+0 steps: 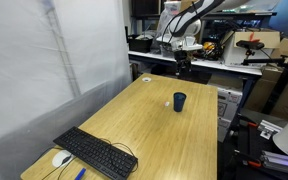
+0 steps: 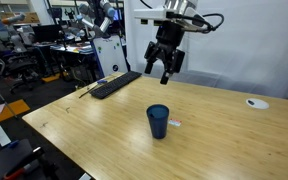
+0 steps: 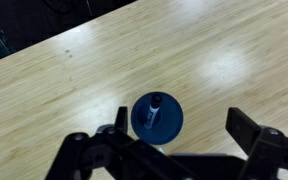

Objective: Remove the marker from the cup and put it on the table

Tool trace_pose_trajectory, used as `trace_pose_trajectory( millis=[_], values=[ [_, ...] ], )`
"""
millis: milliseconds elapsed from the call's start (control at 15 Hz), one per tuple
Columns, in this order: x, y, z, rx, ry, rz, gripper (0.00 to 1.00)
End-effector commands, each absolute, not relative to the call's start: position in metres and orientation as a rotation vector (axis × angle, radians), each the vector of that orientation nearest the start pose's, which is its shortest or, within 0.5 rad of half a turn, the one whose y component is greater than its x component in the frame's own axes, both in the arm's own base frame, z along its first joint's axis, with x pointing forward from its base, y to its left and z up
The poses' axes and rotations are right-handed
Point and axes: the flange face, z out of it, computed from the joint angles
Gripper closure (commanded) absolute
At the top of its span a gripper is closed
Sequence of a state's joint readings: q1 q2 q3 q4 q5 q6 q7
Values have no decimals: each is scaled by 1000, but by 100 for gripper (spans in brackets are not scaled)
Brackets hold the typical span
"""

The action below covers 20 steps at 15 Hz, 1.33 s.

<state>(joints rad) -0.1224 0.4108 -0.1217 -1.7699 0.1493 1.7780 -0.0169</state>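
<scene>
My gripper lowers to the cup's opening next, so that my fingers get around the marker's dark end, which points up inside the cup [image 1: 179, 101].
The small dark navy cup [image 1: 179, 101] stands upright on the light wood table [image 1: 154, 135], near its middle in both exterior views [image 2: 158, 122]. In the wrist view I look down into the cup [image 3: 169, 128] and see the dark marker [image 3: 154, 108] leaning inside it, its pale part lower in the cup. My gripper [image 2: 164, 72] hangs well above the table, beyond the cup, open and empty. It also shows in an exterior view [image 1: 182, 62]. In the wrist view the two fingers [image 3: 184, 128] are spread wide, with the cup near the left finger.
A black keyboard [image 1: 96, 152] [image 2: 116, 85] lies at one end of the table with a white mouse [image 1: 62, 158] and a short blue stick [image 1: 81, 173]. A small white disc [image 2: 256, 103] lies near the other end. A small pale object [image 2: 174, 124] lies beside the cup. Cluttered workbenches [image 1: 199, 58] stand behind.
</scene>
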Motion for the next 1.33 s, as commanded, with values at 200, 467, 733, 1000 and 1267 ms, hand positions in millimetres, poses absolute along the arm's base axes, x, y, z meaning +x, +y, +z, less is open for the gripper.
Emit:
trace_pose_trajectory(
  millis=[200,467,733,1000,1267],
  values=[
    [615,-140,286,-2846,507,655,0],
    [619,-138,279,-2837,534,700,20],
    [619,-139,261,-2814,564,750,18],
    [622,-139,236,-2785,585,795,31],
    [628,-136,224,-2771,594,808,39]
  ],
)
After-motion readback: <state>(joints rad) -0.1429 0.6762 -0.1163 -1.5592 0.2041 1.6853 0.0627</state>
